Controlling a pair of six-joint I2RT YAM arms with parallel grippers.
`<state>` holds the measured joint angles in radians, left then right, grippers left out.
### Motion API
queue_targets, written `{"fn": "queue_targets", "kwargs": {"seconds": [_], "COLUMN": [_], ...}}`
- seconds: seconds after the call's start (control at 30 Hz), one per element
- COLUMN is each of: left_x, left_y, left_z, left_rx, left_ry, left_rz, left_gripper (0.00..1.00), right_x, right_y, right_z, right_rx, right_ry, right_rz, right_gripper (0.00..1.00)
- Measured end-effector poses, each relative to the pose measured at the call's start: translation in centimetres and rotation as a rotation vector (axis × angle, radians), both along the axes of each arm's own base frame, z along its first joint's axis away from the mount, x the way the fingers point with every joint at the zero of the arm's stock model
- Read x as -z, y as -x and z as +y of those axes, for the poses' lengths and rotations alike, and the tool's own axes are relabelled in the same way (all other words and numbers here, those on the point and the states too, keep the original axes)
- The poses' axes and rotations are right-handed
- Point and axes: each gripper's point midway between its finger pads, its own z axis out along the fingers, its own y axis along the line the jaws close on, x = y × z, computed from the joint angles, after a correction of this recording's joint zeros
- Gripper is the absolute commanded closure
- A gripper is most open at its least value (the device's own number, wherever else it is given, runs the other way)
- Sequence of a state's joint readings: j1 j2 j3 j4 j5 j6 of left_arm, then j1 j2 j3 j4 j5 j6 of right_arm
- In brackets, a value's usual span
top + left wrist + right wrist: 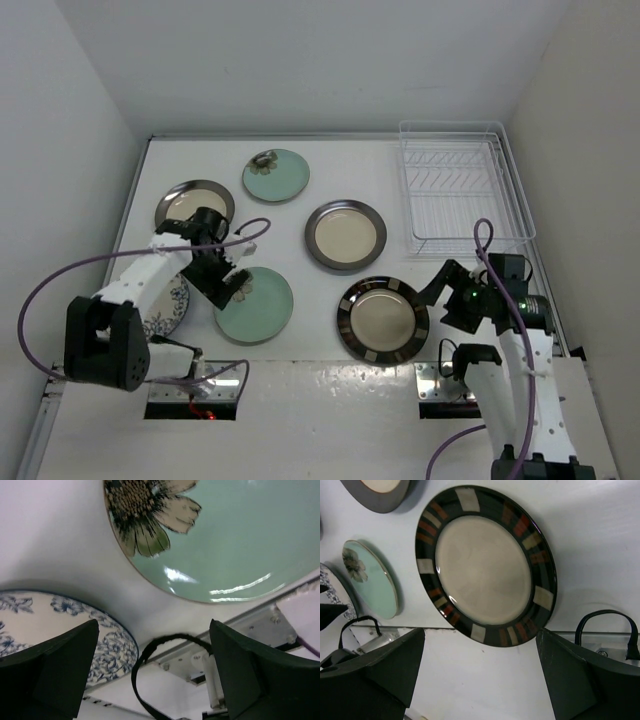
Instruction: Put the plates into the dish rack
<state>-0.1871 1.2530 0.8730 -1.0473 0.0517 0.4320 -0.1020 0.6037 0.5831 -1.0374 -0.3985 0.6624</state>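
Note:
The edge of the flat front mint plate is closest to my fingers. My left gripper should go down and turn toward the front mint plate's rim by the painted flower [122, 545].
Several plates lie flat on the white table. A mint-green one [275, 175] is at the back, with two cream dark-rimmed ones [193, 205] [345, 235] nearby. A second mint-green plate [253, 305] [235, 535], a blue-floral plate [165, 305] [75, 625] and a black-banded plate [383, 320] [485, 565] lie near the front. The wire dish rack [460, 195] stands empty at the back right. My left gripper [225, 285] [152, 665] hovers open between the front mint plate and the floral plate. My right gripper [440, 290] [480, 675] is open just right of the black-banded plate, holding nothing.
A black cable loop [150, 680] and the left arm's base plate [195, 385] lie at the near table edge. White walls close in on both sides. A purple cable [484, 245] arches from the right arm close to the rack's front rim.

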Motion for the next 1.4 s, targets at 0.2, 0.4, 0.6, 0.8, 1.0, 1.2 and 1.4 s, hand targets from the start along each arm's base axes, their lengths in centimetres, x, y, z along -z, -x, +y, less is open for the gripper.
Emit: {"fn": "queue_targets", "kwargs": {"seconds": [0.2,0.4,0.6,0.8,1.0,1.2,1.4], "left_x": [4.0,6.9,7.1,6.9,6.8,5.0,-2.2], "left_y": [-2.3,-5.2,-6.3,-4.9,-4.4,-5.9,-11.8], "left_z": [-0.7,-0.8,-0.4,-3.1,-4.2,-5.0,-7.2], "left_rx": [-0.026,-0.063,-0.130,-0.124,-0.115,-0.114,-0.026], "left_ry": [0.068,0.128,0.194,0.351,0.424,0.474,0.502], "left_rz": [0.121,0.201,0.266,0.368,0.410,0.381,0.073], "left_gripper": [0.19,0.27,0.64,0.94,1.00,1.00,1.00], "right_x": [-1.0,-1.7,-2.5,-3.2,-3.5,-3.8,-8.0], "right_y": [-0.9,-1.0,-1.4,-2.0,-3.0,-3.4,-3.7], "right_z": [-0.1,-0.2,-0.7,-0.8,-1.1,-0.7,4.6], "right_rx": [-0.007,-0.008,-0.008,-0.008,-0.008,-0.052,-0.382], "right_ry": [0.007,0.020,0.050,0.059,0.072,0.067,0.017], "right_rz": [-0.032,-0.086,-0.122,-0.139,-0.138,-0.158,-0.313], "right_gripper": [0.08,0.08,0.08,0.08,0.08,0.23,0.23]}}
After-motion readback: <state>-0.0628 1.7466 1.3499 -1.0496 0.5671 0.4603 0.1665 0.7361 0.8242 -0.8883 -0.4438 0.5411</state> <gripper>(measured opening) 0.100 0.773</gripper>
